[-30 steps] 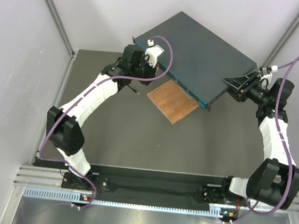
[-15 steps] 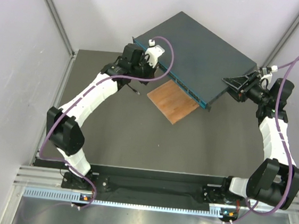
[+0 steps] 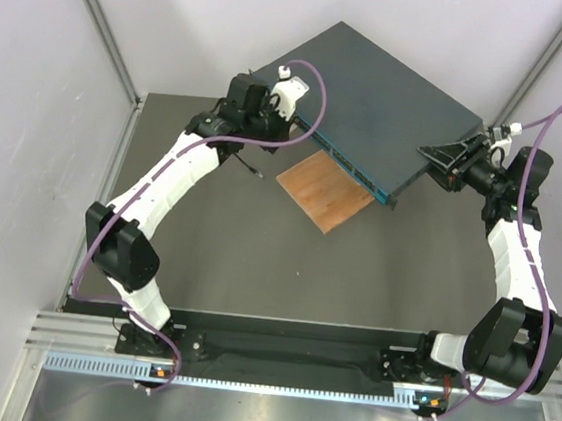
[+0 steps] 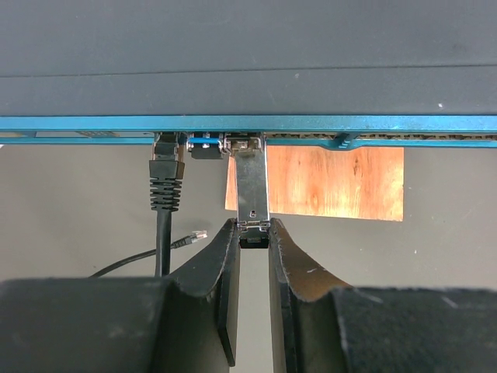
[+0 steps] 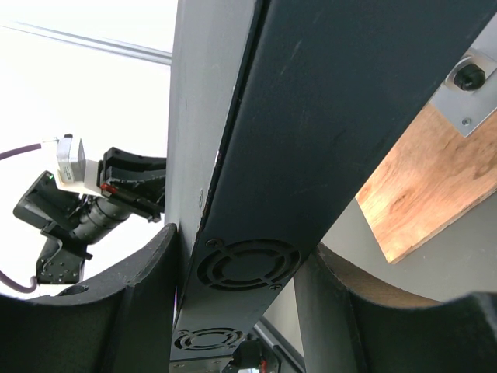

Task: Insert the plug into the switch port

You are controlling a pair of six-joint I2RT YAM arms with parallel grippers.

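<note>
The silver body in my left gripper still sticks far out. It goes outward into the module's port in the teal face next, and my left gripper releases it.
The switch (image 3: 373,100) is held up in the air, well above the table. In the left wrist view its teal front face (image 4: 373,124) runs across the top. One black-booted end of the thin black cable (image 4: 166,175) sits in a switch port. The cable's other end, the pale plug (image 4: 199,234), lies loose on the table left of my left gripper (image 4: 253,230). That gripper (image 3: 288,121) is shut on the black tail of a silver module (image 4: 252,186) that sticks out of a neighbouring port. My right gripper (image 5: 241,245) clamps the switch's vented side (image 5: 248,264).
A brown wooden square board (image 3: 325,192) lies on the dark table under the switch's front edge; it also shows in the left wrist view (image 4: 326,183). White walls close in behind the switch and on both sides.
My left gripper has shifted a little away from the arm bases, toward the switch's front. The right arm and the switch have not moved.
</note>
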